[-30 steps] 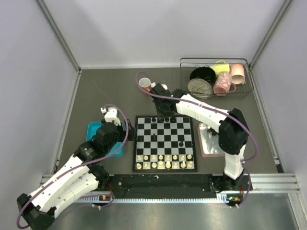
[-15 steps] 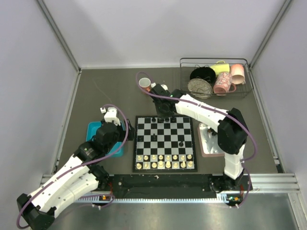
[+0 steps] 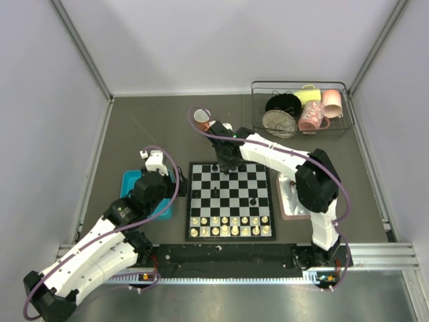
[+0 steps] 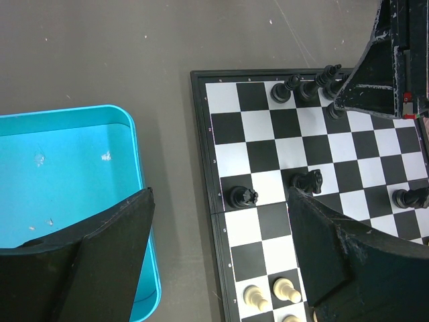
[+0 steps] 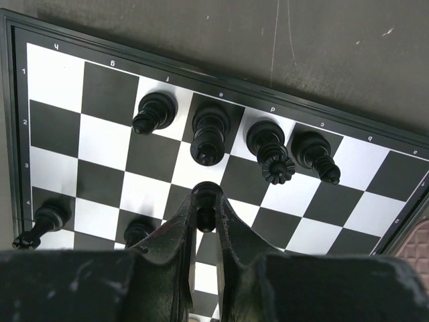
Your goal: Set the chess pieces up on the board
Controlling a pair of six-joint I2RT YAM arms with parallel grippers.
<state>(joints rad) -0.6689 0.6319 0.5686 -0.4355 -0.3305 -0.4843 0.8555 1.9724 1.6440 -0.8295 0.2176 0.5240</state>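
Next I should bring my right gripper down to stand the pawn (image 5: 206, 201) on the white square before the back row (image 5: 192, 168) and release it, as that empty square lies below the gripper.
The board (image 3: 230, 201) lies between the arms. Over its far rows my right gripper (image 5: 206, 213) is shut on a small black pawn (image 5: 206, 201). The pawn sits just in front of a back row of black chess pieces (image 5: 209, 134). More black pieces stand loose on the board: a rook-like one (image 4: 241, 196), a knight (image 4: 307, 181) and a single piece (image 3: 253, 200). My left gripper (image 4: 220, 196) hangs open over the board's left edge with nothing between its fingers (image 4: 100, 248).
Cream-white pieces (image 3: 231, 225) fill the two near rows. A teal tray (image 4: 67, 174) lies left of the board and a pink tray (image 3: 289, 201) right of it. A wire basket (image 3: 300, 107) of cups stands at the back right, a cup (image 3: 202, 117) behind the board.
My right gripper has come down slightly over the board's far rows, still holding the pawn. The left arm has not moved.
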